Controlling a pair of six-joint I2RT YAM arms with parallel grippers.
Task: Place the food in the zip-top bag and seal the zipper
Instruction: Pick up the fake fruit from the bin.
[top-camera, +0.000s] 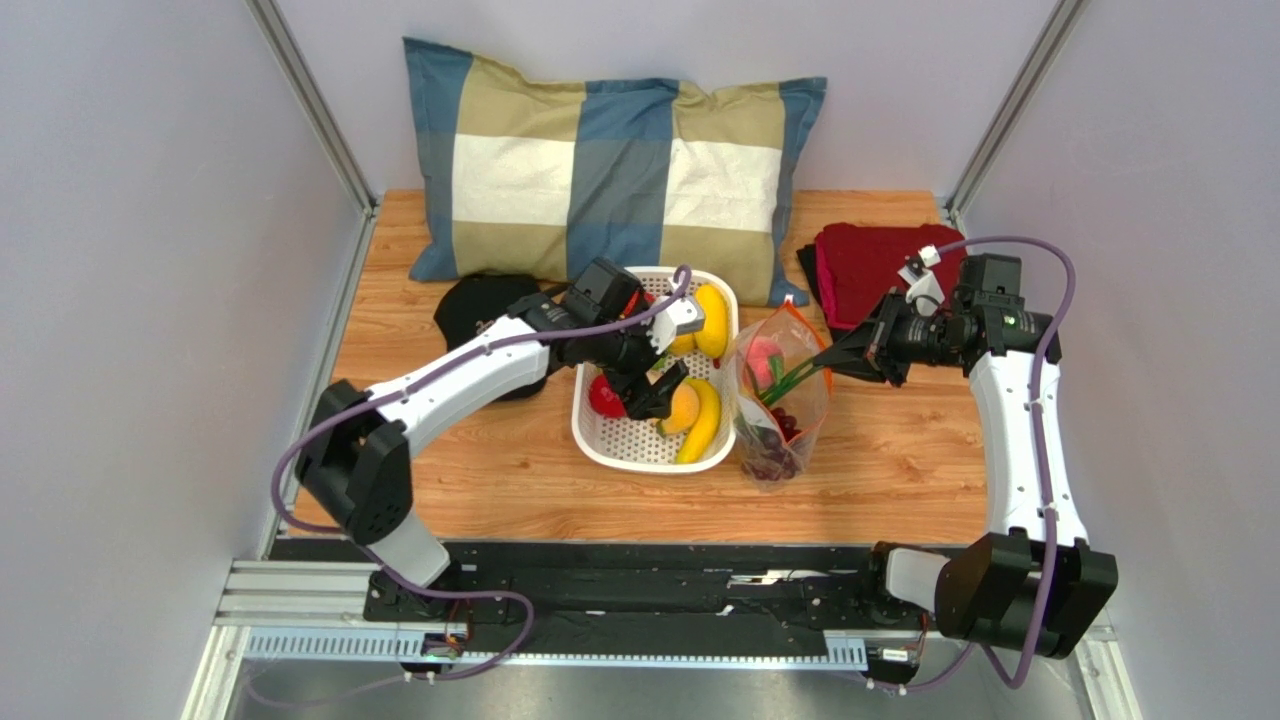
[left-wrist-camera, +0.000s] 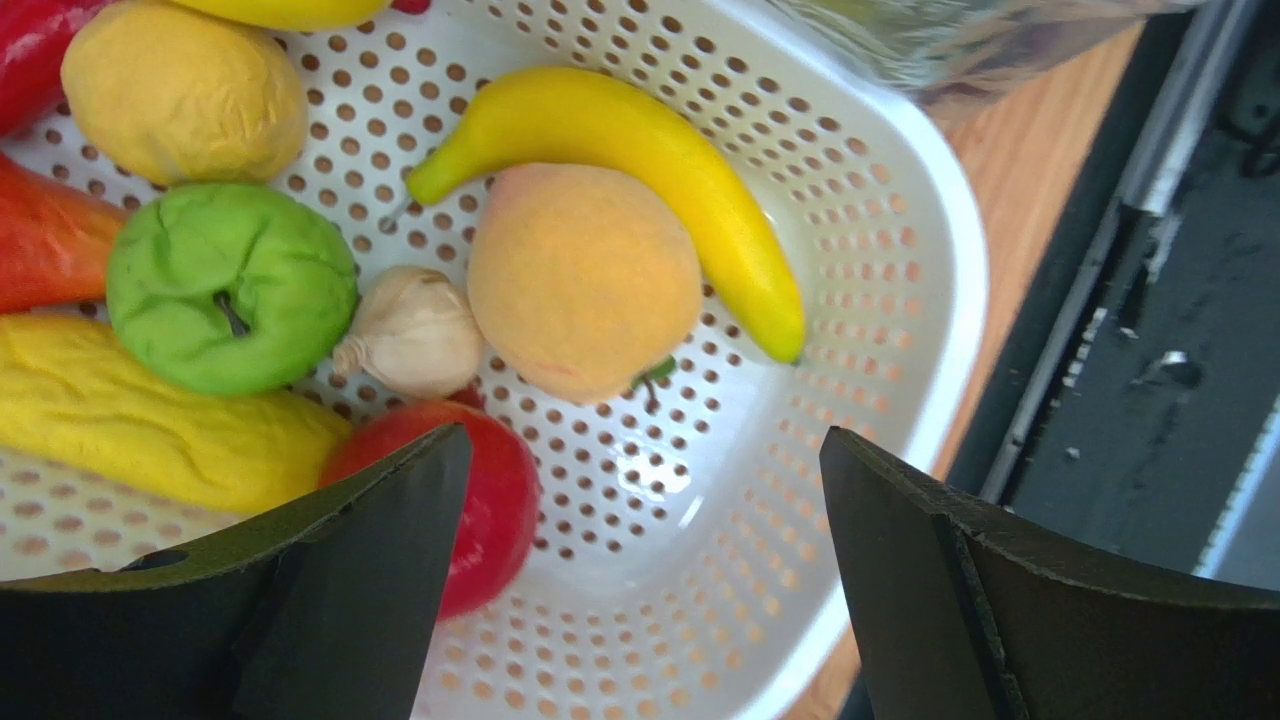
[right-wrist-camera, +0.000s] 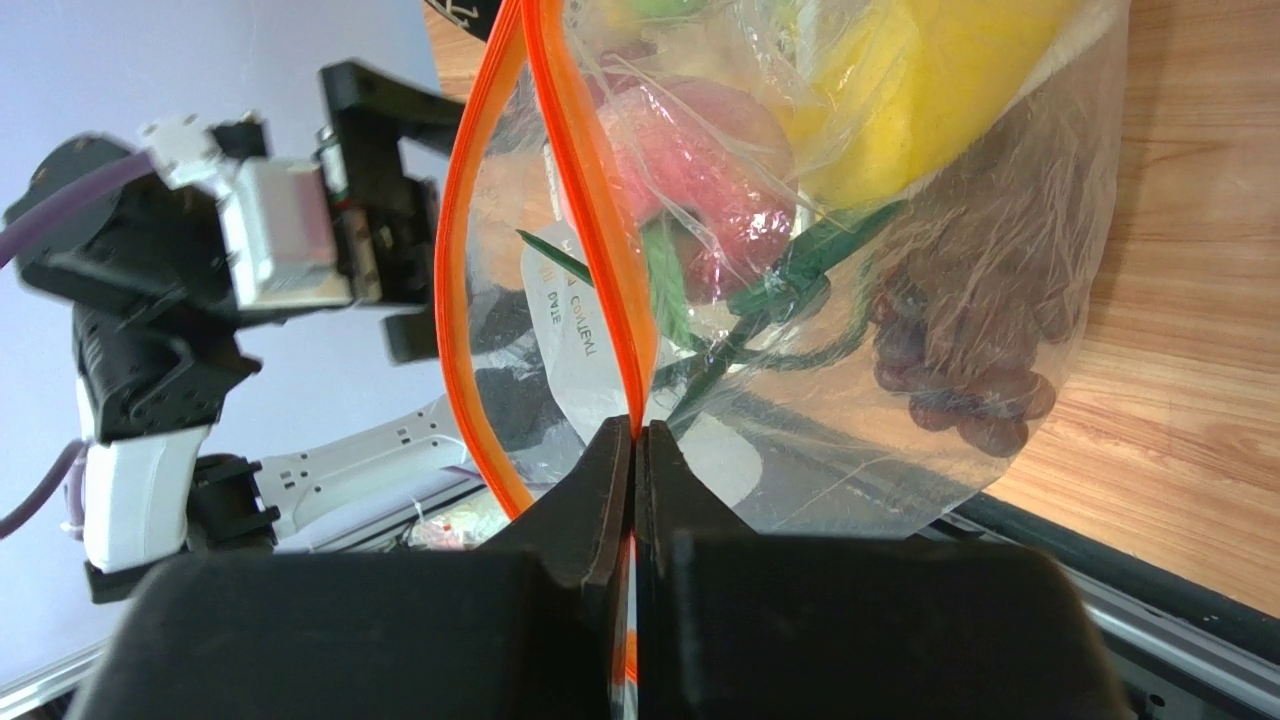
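My left gripper brings its open fingers down and toward the orange peach (left-wrist-camera: 583, 278) in the basket next, astride it, since the peach still lies beyond the fingers.
The clear zip-top bag (top-camera: 784, 402) stands upright right of the white basket (top-camera: 594, 443). In the right wrist view the bag (right-wrist-camera: 932, 300) holds a pink peach (right-wrist-camera: 706, 158), a yellow fruit (right-wrist-camera: 917, 90), green scallions (right-wrist-camera: 812, 263) and purple grapes (right-wrist-camera: 977, 390). Its orange zipper (right-wrist-camera: 586, 180) gapes open. My right gripper (right-wrist-camera: 634, 432) is shut on one zipper strip and holds the mouth up; it also shows in the top view (top-camera: 831, 360). My left gripper (left-wrist-camera: 643, 438) is open and empty, low over the basket (left-wrist-camera: 932, 300), near an orange peach (left-wrist-camera: 583, 278), a banana (left-wrist-camera: 661, 150) and a red fruit (left-wrist-camera: 504, 503).
The basket also holds a garlic bulb (left-wrist-camera: 413, 330), a green vegetable (left-wrist-camera: 226, 285) and several yellow and red pieces. A checked pillow (top-camera: 601, 165) lies at the back, a red cloth (top-camera: 872, 263) at the back right, a black object (top-camera: 481, 308) left of the basket.
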